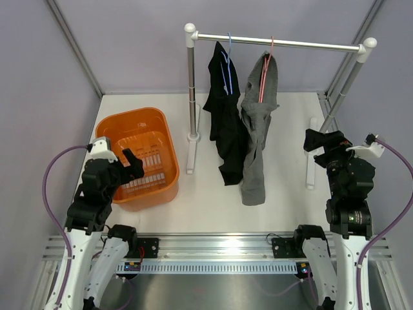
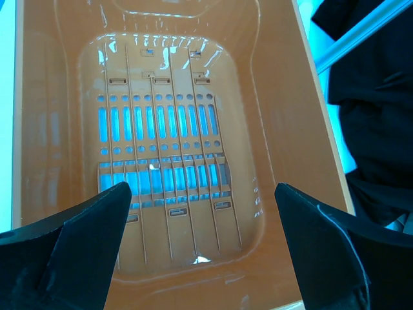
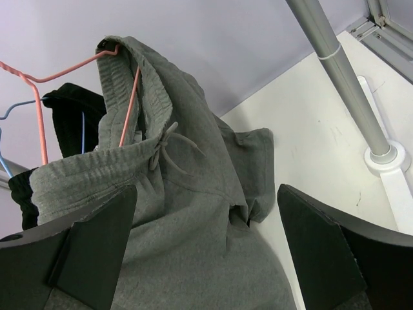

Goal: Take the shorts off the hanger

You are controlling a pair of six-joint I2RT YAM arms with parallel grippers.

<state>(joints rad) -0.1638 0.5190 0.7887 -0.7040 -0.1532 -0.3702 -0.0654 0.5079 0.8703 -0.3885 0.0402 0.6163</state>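
Note:
My right gripper should next move up and to the left in the top view onto the pink hanger's neck (image 1: 271, 48), because the grey shorts (image 1: 257, 139) hang from it.
Grey shorts (image 1: 257, 139) hang from a pink hanger (image 1: 265, 72) on the rail (image 1: 277, 43). Black shorts (image 1: 226, 123) hang beside them on a blue hanger (image 1: 226, 64). Both reach down to the table. My right gripper (image 1: 316, 143) is open and empty, right of the grey shorts and apart from them. In the right wrist view the grey shorts (image 3: 187, 219) fill the space ahead between my fingers (image 3: 90, 252); the pink hanger (image 3: 39, 116) shows at the waistband. My left gripper (image 1: 129, 163) is open and empty over the orange basket (image 1: 113, 126).
The orange basket (image 2: 284, 129) holds nothing in the left wrist view. The rack's white feet (image 1: 193, 152) and right post (image 1: 342, 90) stand on the table. The post base (image 3: 387, 158) lies right of the grey shorts. Grey walls enclose the table.

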